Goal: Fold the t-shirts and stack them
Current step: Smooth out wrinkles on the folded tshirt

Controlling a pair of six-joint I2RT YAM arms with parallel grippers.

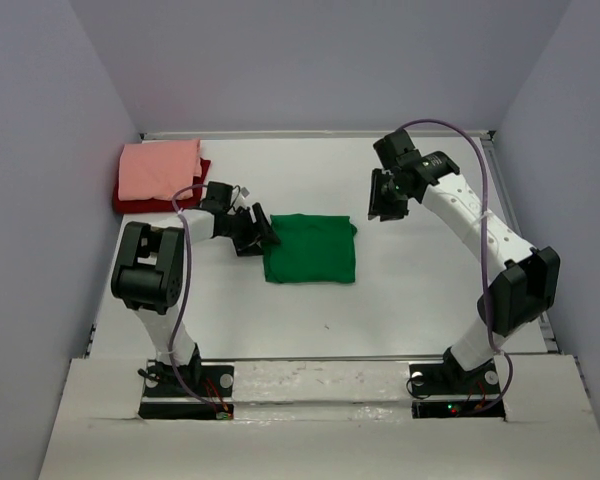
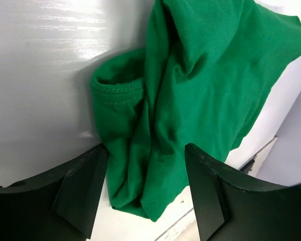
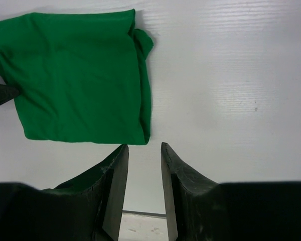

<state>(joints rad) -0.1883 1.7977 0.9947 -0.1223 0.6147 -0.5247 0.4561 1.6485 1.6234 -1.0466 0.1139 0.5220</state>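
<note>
My left gripper has the bunched green fold of the t-shirt between its open fingers. Next it should move a little to the right in the top view and close.
The bright green t-shirt (image 1: 310,248) lies folded in a rough rectangle at the table's middle. My left gripper (image 1: 255,232) sits low at its left edge. In the left wrist view it (image 2: 145,170) is open, and a bunched green sleeve and fold (image 2: 190,100) lie between its fingers (image 2: 83,188) without being pinched. My right gripper (image 1: 385,200) hangs above the table to the right of the green shirt. Its jaws (image 3: 143,146) are open with a narrow gap and nothing in it; the green shirt (image 3: 75,75) lies ahead to its left. A folded salmon-pink t-shirt (image 1: 160,168) rests on the dark red one (image 1: 130,203) at the back left.
Pale walls close in the table on the left, right and back, with a rail (image 1: 320,134) along the far edge. The left arm's purple cable (image 1: 180,260) loops beside its elbow. Bare white tabletop (image 1: 420,290) lies to the right of the green shirt.
</note>
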